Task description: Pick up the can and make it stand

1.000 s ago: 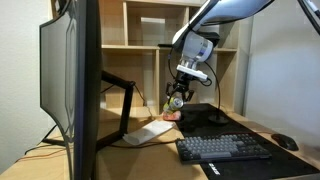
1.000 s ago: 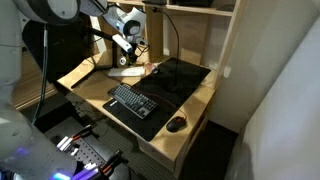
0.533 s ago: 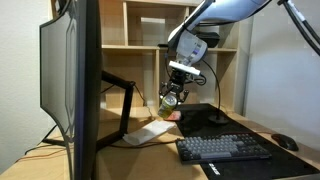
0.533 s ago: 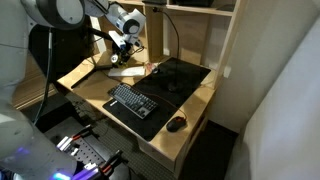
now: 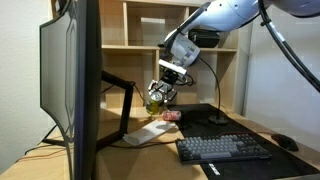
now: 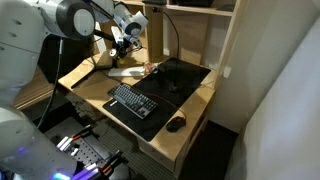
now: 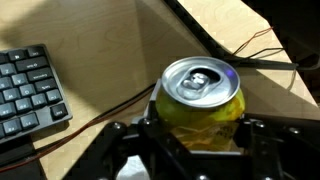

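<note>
The robot will next lower the yellow-green can (image 5: pixel 156 98) in its gripper and tilt it upright onto the flat beige pad (image 5: pixel 150 131), because the can is still hanging in the air above the desk.
My gripper (image 5: pixel 158 94) is shut on the yellow-green can (image 5: pixel 156 98) and holds it in the air above the desk, left of the black mat. In the wrist view the can (image 7: pixel 198 108) fills the middle, its silver top with the pull tab facing the camera, with the black fingers (image 7: pixel 196 128) on both sides of it. In an exterior view the gripper (image 6: pixel 121 40) is above the far left part of the desk; the can is too small to make out there.
A black keyboard (image 5: pixel 222 148) (image 6: pixel 133 101) lies on a dark mat, with a mouse (image 5: pixel 286 142) (image 6: pixel 176 124) beside it. A small red-pink object (image 5: pixel 172 116) and a flat beige pad (image 5: pixel 147 132) lie under the gripper. A monitor (image 5: pixel 68 80) stands close by. Shelves (image 5: pixel 145 40) are behind.
The gripper has risen and moved left with the can, away from the red-pink object and toward the monitor arm.
</note>
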